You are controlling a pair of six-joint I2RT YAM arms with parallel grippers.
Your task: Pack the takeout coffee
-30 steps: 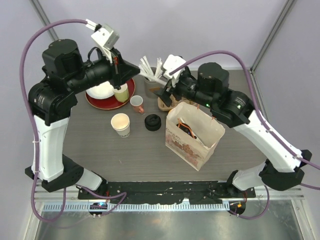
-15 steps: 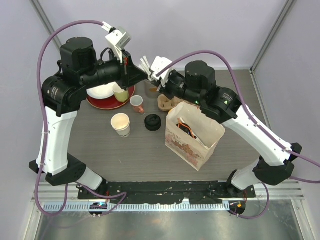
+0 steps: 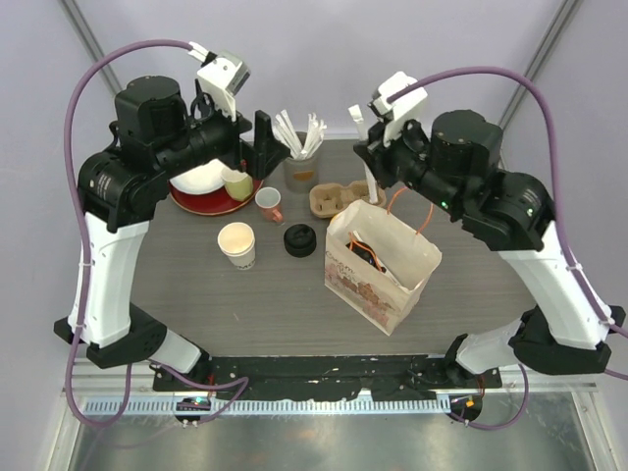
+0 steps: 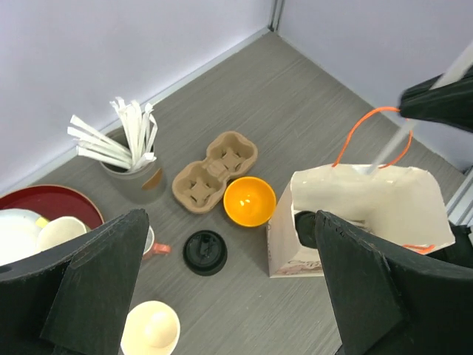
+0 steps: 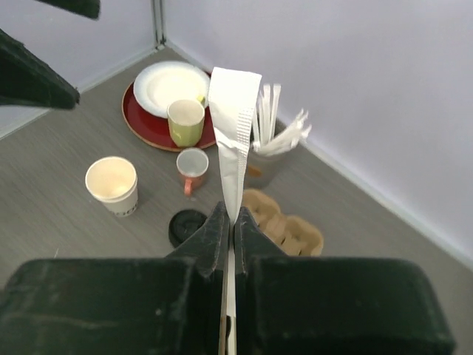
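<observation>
The paper bag's wide opening [image 3: 391, 247] is below my right gripper, so my right gripper should next tip its fingers down, lower the straw through and let go of it inside.
A cream paper cup [image 3: 236, 244] stands open on the table, also in the left wrist view [image 4: 150, 329] and the right wrist view [image 5: 112, 185]. Its black lid [image 3: 299, 239] lies beside it [image 4: 205, 252]. My left gripper [image 3: 267, 134] hovers high over the straw holder with its jaws wide apart and nothing between them [image 4: 230, 222]. My right gripper [image 3: 366, 149] hangs above the paper bag [image 3: 381, 263], shut on a white paper-wrapped straw [image 5: 235, 118]. Something dark and round shows inside the bag [image 4: 355, 200].
A grey holder of wrapped straws [image 3: 302, 165] and a cardboard cup carrier [image 3: 334, 199] stand behind the bag. On a red plate [image 3: 201, 203] are a white dish and a green mug [image 3: 236, 183]. A pink-handled cup [image 3: 268, 204] and an orange bowl [image 4: 249, 200] are nearby.
The two grippers met over the straw holder and have parted. The left jaws have opened. The right jaws have shut on the straw and carried it up and to the right.
</observation>
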